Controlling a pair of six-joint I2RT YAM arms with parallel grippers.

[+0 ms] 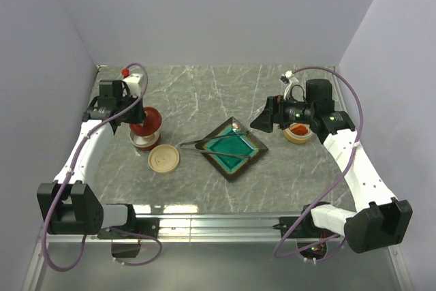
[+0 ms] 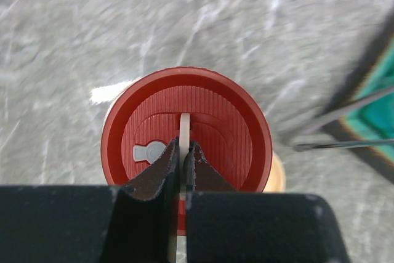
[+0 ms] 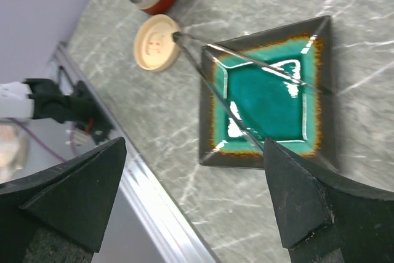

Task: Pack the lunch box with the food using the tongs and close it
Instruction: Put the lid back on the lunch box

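The red lid still hovers above the round container's rim (image 1: 144,141), so next my left gripper will lower it onto the container's rim below and release the lid's handle.
My left gripper (image 1: 136,118) is shut on the white strip handle of a red round lid (image 2: 184,121), holding it just above a round lunch box container (image 1: 143,142) at the left. The lid hides only part of what is inside that container. Long grey tongs (image 1: 187,145) lie across the teal square dish (image 1: 240,166), their joined end toward a cream lid (image 1: 163,159). My right gripper (image 3: 194,146) hangs open by the dish's far right edge, with nothing between its fingers. Orange-red food (image 1: 298,129) sits in a cream container under the right arm.
In the right wrist view the tongs (image 3: 246,61) cross the dish (image 3: 206,115), with the cream lid (image 3: 157,41) beyond. The table's metal front rail (image 1: 218,223) runs along the near edge. White walls enclose the left, back and right.
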